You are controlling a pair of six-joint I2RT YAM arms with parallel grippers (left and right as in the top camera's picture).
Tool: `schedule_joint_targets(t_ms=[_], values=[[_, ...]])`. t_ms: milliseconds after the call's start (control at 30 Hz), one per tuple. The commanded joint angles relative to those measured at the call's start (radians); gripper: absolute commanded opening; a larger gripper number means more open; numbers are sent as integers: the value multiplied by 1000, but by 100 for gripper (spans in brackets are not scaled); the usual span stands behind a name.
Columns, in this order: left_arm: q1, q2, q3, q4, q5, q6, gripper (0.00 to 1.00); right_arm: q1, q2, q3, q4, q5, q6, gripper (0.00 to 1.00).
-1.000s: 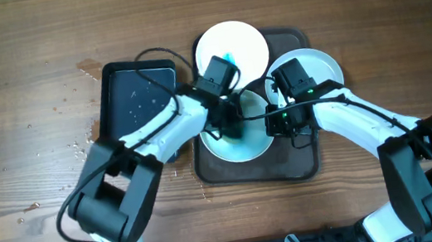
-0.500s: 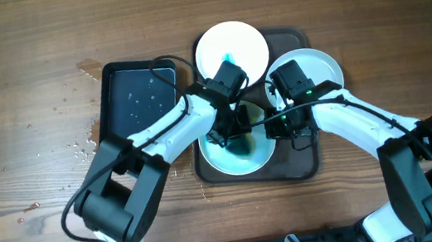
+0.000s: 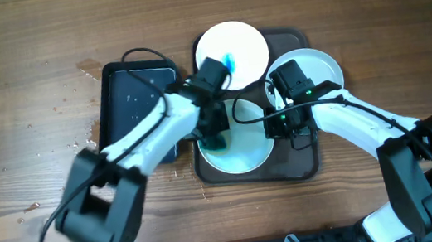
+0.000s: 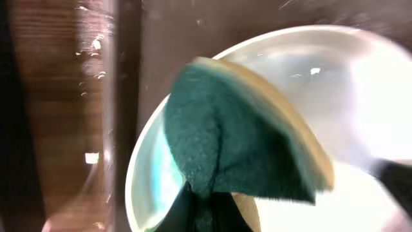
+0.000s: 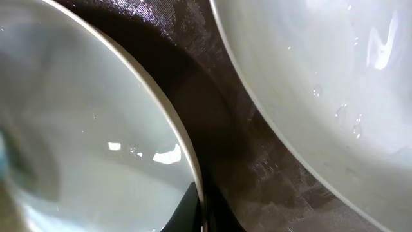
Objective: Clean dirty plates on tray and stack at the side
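Note:
The empty black tray (image 3: pixel 128 107) lies left of my left gripper in the overhead view. My left gripper rises next, moves over it, and opens to release the sponge.
Three white plates lie on the dark brown tray (image 3: pixel 300 156). The back plate (image 3: pixel 231 42) has a blue smear near its centre. The right plate (image 3: pixel 317 66) looks plain. The front plate (image 3: pixel 246 146) has a pale blue wet film. My left gripper (image 3: pixel 215 140) is shut on a green sponge (image 4: pixel 238 142) and presses it on the front plate's left edge (image 4: pixel 148 174). My right gripper (image 3: pixel 273 126) is shut on that plate's right rim (image 5: pixel 193 174); the right plate (image 5: pixel 322 77) lies beside it.
A narrower black tray (image 3: pixel 125 99), wet with droplets, lies left of the brown tray. Water drops (image 3: pixel 77 143) spot the wooden table further left. The left arm crosses over the black tray, and the right arm over the brown tray's right part.
My left gripper has swept the sponge from the middle of the front plate to its left edge. The right gripper has held the rim in place.

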Motion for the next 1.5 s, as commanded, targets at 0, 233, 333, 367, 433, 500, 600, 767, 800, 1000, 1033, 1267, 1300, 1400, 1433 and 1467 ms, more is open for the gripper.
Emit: schedule_joint_targets(t_ms=[0, 233, 333, 367, 433, 500, 600, 767, 800, 1000, 1033, 1267, 1300, 1400, 1433, 1467], values=[[132, -187, 15, -67, 97, 14, 4, -8, 26, -5, -14, 63, -6, 4], [466, -277, -13, -130, -114, 116, 4, -8, 26, -5, 96, 59, -124, 8], [518, -221, -84, -42, -110, 126, 4, -8, 26, -5, 106, 34, -107, 6], [520, -190, -108, -1, -111, 150, 4, -8, 26, -5, 93, 7, -67, 4], [520, -148, -113, 8, -109, 167, 11, -8, 22, 7, 47, -34, -18, 4], [520, -161, -105, -7, -105, 167, 38, -8, -2, 54, -38, -33, -37, 4], [529, -220, -64, -60, -102, 167, 78, -8, -36, 184, -208, 17, -82, 4], [579, -370, -11, -126, -19, 166, 90, -8, -32, 438, -414, 51, -109, 4], [608, -406, -3, -135, 19, 166, 90, -8, -30, 480, -425, 51, -110, 4], [819, -620, 36, -206, 153, 171, 89, 68, 113, 838, -527, 52, -109, 4], [840, -654, 36, -215, 153, 171, 89, 97, 170, 921, -547, 53, -107, 4], [864, -728, 36, -277, 149, 170, 100, 284, 383, 1159, -426, 422, -70, 5], [864, -727, 36, -283, 149, 170, 100, 320, 378, 1159, -395, 522, -70, 4], [864, -726, 36, -288, 149, 170, 100, 429, 372, 1159, -337, 827, -78, 4], [864, -726, 36, -288, 149, 170, 100, 468, 372, 1159, -327, 924, -82, 5], [864, -726, 36, -288, 150, 170, 100, 494, 372, 1159, -327, 993, -82, 5]])
